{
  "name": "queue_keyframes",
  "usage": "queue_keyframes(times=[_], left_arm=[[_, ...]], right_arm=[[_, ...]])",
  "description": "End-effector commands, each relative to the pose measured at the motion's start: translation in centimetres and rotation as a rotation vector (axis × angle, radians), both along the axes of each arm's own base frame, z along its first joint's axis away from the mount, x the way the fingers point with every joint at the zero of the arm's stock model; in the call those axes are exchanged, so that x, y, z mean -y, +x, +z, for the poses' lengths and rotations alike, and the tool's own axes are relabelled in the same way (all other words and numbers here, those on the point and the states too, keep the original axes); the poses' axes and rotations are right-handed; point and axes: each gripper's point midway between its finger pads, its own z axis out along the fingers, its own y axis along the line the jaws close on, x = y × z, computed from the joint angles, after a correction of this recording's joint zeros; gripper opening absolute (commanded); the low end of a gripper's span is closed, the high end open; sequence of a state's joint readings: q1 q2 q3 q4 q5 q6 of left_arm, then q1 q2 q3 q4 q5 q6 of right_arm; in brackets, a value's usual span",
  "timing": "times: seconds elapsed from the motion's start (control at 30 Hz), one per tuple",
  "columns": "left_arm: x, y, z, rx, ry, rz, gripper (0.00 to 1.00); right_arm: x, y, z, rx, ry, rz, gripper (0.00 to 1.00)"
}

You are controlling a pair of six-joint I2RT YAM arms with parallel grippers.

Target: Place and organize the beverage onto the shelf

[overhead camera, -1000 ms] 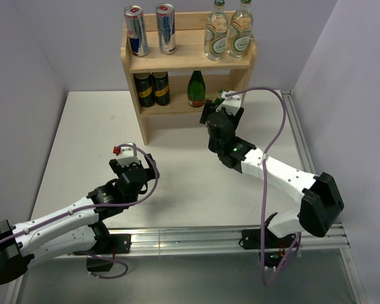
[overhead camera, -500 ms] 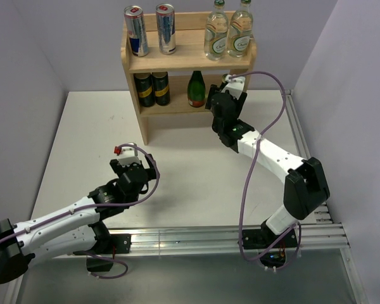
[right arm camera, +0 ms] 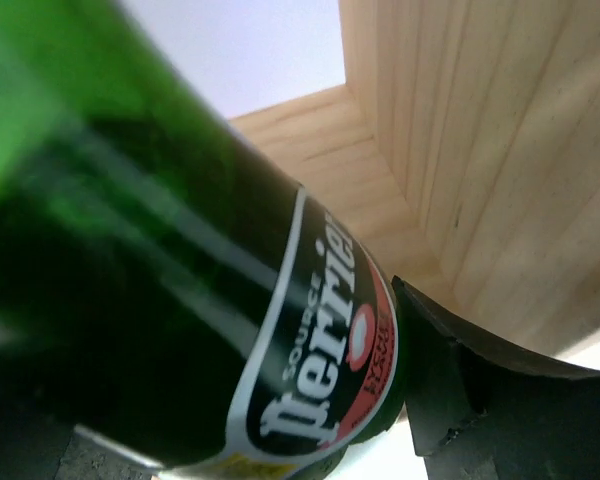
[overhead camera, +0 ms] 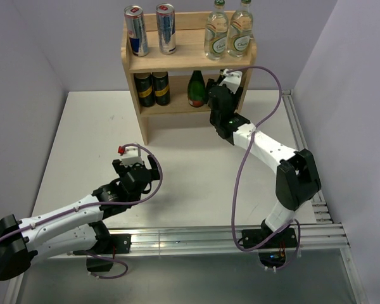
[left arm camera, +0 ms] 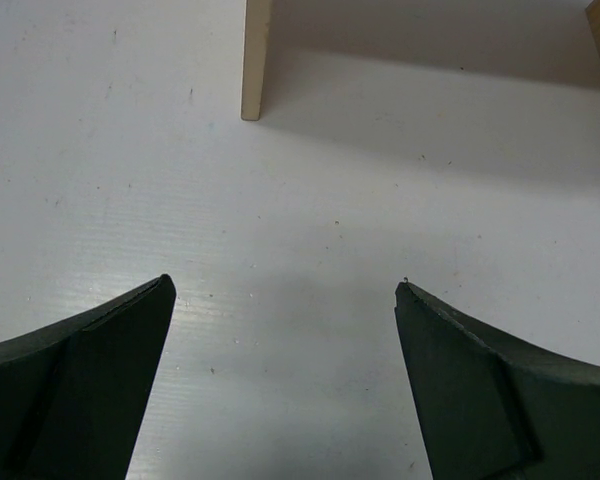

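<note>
The second green bottle should move slightly away from my base into the shelf's lower level in my right gripper, and then my right gripper should open.
The wooden shelf [overhead camera: 189,60] stands at the back of the table. Its top tier holds two silver-and-blue cans [overhead camera: 134,30] and two clear glass bottles [overhead camera: 216,31]. One dark green bottle [overhead camera: 196,87] stands on the lower tier. My right gripper [overhead camera: 216,96] is shut on the second green bottle [right arm camera: 180,300], a Perrier, inside the lower tier just right of the first. One finger [right arm camera: 480,400] presses its side, and the shelf's side panel [right arm camera: 480,150] is close on the right. My left gripper [overhead camera: 139,170] is open and empty above the table, as the left wrist view [left arm camera: 285,285] shows.
Two dark cans with gold labels [overhead camera: 152,88] stand at the left of the lower tier. The shelf's front left leg [left arm camera: 256,60] is ahead of the left gripper. Grey walls close in the table on the left and right. A metal rail [overhead camera: 228,235] runs along the near edge.
My right arm has reached forward and carried the green bottle into the lower tier beside the other green bottle. My left arm has shifted slightly.
</note>
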State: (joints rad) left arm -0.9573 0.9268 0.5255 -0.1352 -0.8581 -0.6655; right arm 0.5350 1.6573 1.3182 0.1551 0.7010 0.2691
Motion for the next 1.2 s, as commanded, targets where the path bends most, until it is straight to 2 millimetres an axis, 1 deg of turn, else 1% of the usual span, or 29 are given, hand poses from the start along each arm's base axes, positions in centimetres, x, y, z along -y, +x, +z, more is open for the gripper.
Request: queue_keyframes(times=[0.0,0.07,0.13,0.23,0.33,0.57,0.63,0.73,0.77,0.83,0.87,0.9,0.97,1.17], left_arm=[[0.7,0.3,1.2,0.027,-0.027,-0.013,0.99],[0.7,0.3,1.2,0.027,-0.029,-0.015,0.99],[0.7,0.3,1.2,0.027,-0.028,-0.014,0.99],[0.7,0.3,1.2,0.026,-0.026,-0.012,0.99],[0.7,0.3,1.1,0.023,-0.025,-0.015,0.99],[0.6,0.3,1.0,0.022,-0.024,-0.011,0.99],[0.6,0.3,1.0,0.022,-0.021,-0.008,0.99],[0.6,0.2,1.1,0.024,-0.024,-0.010,0.99],[0.5,0.2,1.1,0.025,-0.025,-0.009,0.99],[0.5,0.3,1.2,0.026,-0.026,-0.007,0.99],[0.4,0.3,1.1,0.023,-0.022,-0.006,0.99],[0.5,0.2,1.1,0.023,-0.022,-0.007,0.99],[0.5,0.2,1.1,0.024,-0.023,-0.007,0.99],[0.4,0.2,1.1,0.024,-0.026,-0.004,0.99]], right_arm=[[0.3,1.5,7.0,0.187,0.118,-0.019,0.00],[0.3,1.8,6.9,0.189,0.120,-0.017,0.00],[0.4,2.0,7.3,0.198,0.126,-0.022,0.00],[0.2,2.6,6.8,0.192,0.127,-0.019,0.00],[-0.1,3.1,7.0,0.197,0.135,-0.012,0.00],[-0.8,4.2,6.0,0.174,0.133,-0.004,0.01],[-0.9,4.4,5.6,0.167,0.132,-0.001,0.06],[-1.0,4.4,5.2,0.164,0.138,-0.001,0.30],[-1.1,4.5,5.2,0.167,0.142,0.001,0.43],[-1.1,4.5,4.7,0.159,0.145,-0.002,0.58],[-1.1,4.5,4.6,0.159,0.145,-0.002,0.68],[-1.1,4.6,4.4,0.155,0.144,-0.002,0.73],[-1.2,4.6,4.2,0.150,0.145,-0.004,0.77],[-1.2,4.5,3.8,0.144,0.139,0.002,0.80]])
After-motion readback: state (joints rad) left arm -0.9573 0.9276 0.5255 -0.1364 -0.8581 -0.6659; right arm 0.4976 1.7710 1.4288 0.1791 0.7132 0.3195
